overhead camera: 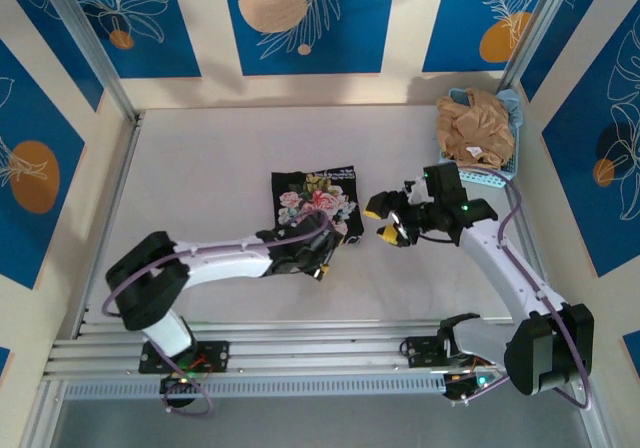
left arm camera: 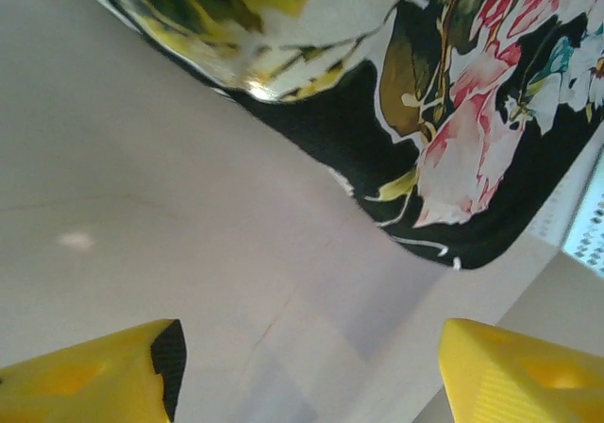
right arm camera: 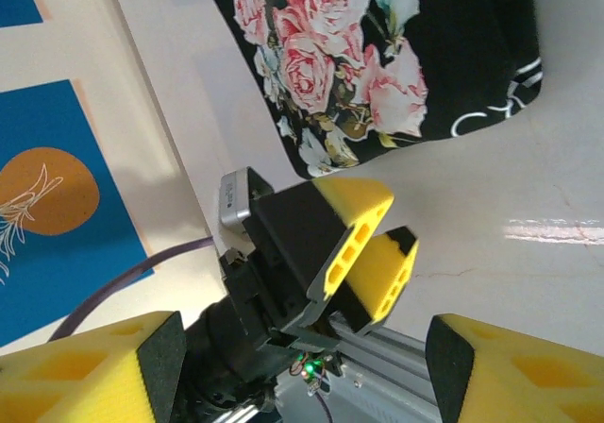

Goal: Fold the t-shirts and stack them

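Note:
Bare table lies between the left gripper's open fingers and the black t-shirt, so the left gripper will next move outward and down onto the t-shirt's near edge by the basket-side corner [overhead camera: 349, 239] [left arm camera: 432, 239].
The black t-shirt [overhead camera: 315, 202] with its rose print lies folded flat on the table's middle. My left gripper [overhead camera: 318, 260] hovers at the shirt's near edge, open, with bare table between its yellow fingers [left arm camera: 94, 376] and the black t-shirt [left arm camera: 453, 111] ahead of them. My right gripper [overhead camera: 383, 221] is just right of the shirt, open and holding nothing. In the right wrist view the rose print of the black t-shirt [right arm camera: 377, 64] lies beyond the left gripper [right arm camera: 387, 223]. The tan-brown t-shirt [overhead camera: 474, 131] sits crumpled in the basket at the far right.
The light blue perforated basket [overhead camera: 492, 177] stands in the far right corner against the wall. Patterned walls enclose the table on three sides. A metal rail [overhead camera: 300, 353] runs along the near edge by the arm bases.

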Tool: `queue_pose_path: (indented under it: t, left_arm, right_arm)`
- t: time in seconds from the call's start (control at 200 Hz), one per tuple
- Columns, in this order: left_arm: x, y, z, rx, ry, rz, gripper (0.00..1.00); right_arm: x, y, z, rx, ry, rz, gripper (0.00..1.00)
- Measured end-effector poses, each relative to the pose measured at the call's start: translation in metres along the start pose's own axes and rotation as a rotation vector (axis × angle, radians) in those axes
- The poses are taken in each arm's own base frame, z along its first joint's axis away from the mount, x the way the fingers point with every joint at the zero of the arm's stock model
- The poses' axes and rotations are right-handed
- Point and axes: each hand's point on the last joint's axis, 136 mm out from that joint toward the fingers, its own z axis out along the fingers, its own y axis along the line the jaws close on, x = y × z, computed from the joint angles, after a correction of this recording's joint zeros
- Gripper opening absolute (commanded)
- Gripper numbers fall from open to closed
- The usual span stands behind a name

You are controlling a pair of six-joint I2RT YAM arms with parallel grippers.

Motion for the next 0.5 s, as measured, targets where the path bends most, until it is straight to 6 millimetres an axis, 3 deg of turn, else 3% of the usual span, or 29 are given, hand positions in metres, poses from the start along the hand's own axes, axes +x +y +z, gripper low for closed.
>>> queue_pose_path:
  t: [0.2,0.315,0.5]
  left_arm:
    - [-0.005,-0.009,0.034,0.091,-0.070,-0.081,0.71]
    - [-0.009,-0.014,0.043,0.123,-0.098,-0.104,0.63]
    - [-0.010,-0.037,0.055,0.227,-0.121,-0.140,0.60]
  right_arm:
    - [-0.004,0.001,-0.003,-0.034,0.005,-0.001,0.70]
    - [-0.002,0.002,-0.003,-0.045,0.016,-0.008,0.69]
    - [0.000,0.001,-0.002,-0.054,0.033,-0.002,0.69]
